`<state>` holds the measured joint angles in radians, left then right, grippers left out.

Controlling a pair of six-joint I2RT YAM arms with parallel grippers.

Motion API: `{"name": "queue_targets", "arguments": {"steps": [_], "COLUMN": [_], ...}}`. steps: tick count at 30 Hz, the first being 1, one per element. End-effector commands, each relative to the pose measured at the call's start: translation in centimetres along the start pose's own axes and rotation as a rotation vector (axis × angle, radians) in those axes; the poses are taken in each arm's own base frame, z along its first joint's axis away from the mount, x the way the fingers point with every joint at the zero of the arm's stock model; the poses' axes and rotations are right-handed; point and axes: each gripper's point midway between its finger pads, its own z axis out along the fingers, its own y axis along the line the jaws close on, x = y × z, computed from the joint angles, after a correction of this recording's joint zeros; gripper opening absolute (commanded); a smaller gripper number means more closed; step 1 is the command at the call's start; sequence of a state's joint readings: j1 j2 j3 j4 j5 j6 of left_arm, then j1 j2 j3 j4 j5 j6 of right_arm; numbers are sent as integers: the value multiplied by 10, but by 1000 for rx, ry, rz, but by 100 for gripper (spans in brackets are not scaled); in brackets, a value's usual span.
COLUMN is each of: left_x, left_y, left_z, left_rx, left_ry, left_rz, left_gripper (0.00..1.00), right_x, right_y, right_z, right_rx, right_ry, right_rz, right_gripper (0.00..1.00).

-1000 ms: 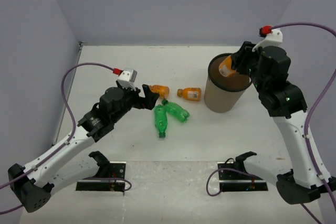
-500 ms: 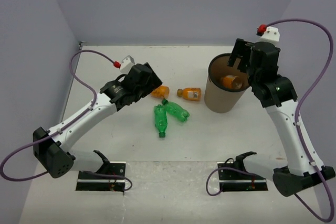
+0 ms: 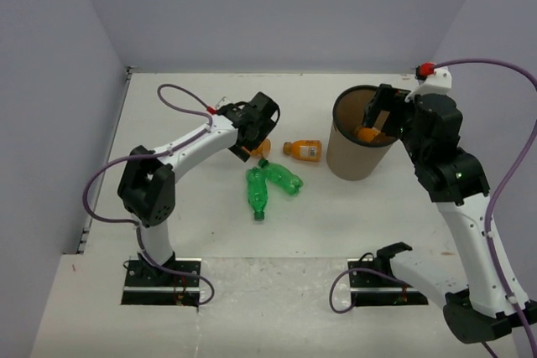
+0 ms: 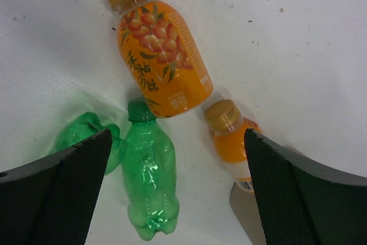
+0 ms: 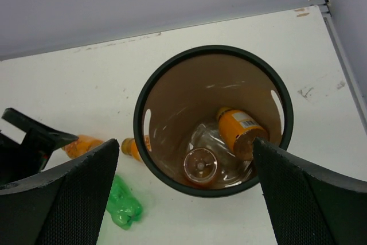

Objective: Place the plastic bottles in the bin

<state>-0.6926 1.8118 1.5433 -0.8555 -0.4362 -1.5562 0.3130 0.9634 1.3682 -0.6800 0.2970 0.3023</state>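
The left gripper will next go down over the body of the orange bottle, which it partly covers from above, because that bottle is still on the tabletop outside the bin.
Two orange plastic bottles and two green ones lie on the table under my left gripper, which hangs open above them and holds nothing. From above, that left gripper partly covers one orange bottle; another orange bottle and the green pair lie beside it. My right gripper is open and empty over the brown bin. Inside the bin lie an orange bottle and a clear bottle.
The bin stands at the right of the white table, with lilac walls close behind and at both sides. The left arm stretches across the table's left half. A purple cable loops above it.
My right gripper opened and the orange bottle it held dropped into the bin. The left arm swung forward and right until its gripper came over the orange bottle.
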Motion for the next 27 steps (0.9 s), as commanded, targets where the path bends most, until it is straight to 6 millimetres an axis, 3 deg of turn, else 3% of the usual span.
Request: {"name": "queue_targets", "arguments": {"steps": [1, 5, 12, 14, 19, 20, 21, 25, 27], "left_x": [-11, 0, 13, 15, -2, -6, -9, -27, -38], "left_y": [-3, 2, -6, -6, -17, -19, -21, -39, -56], "left_z": [12, 34, 86, 99, 115, 117, 116, 101, 81], "left_rx": [-39, -64, -60, -66, -21, -13, -3, 80, 174], "left_ry": [-3, 53, 94, 99, 74, 73, 74, 39, 12], "left_rz": [-115, -124, -109, -101, -79, -72, -52, 13, 113], "left_gripper": [96, 96, 94, 86, 61, 54, 41, 5, 0], "right_x": [-4, -7, 0, 0, 0, 1, 2, 6, 13], "right_y": [13, 16, 30, 32, 33, 33, 32, 36, 48], "right_z": [-10, -19, -23, -27, -28, -29, -27, -22, -19], "right_rx": [-85, -114, -201, -214, -224, -223, -216, -230, -284], "right_ry": [-27, -50, -37, -42, -45, -47, -46, -36, -3], "right_rz": [13, 14, 12, 17, 12, 10, 6, 4, 5], "right_gripper": [99, 99, 99, 99, 99, 99, 99, 99, 99]}}
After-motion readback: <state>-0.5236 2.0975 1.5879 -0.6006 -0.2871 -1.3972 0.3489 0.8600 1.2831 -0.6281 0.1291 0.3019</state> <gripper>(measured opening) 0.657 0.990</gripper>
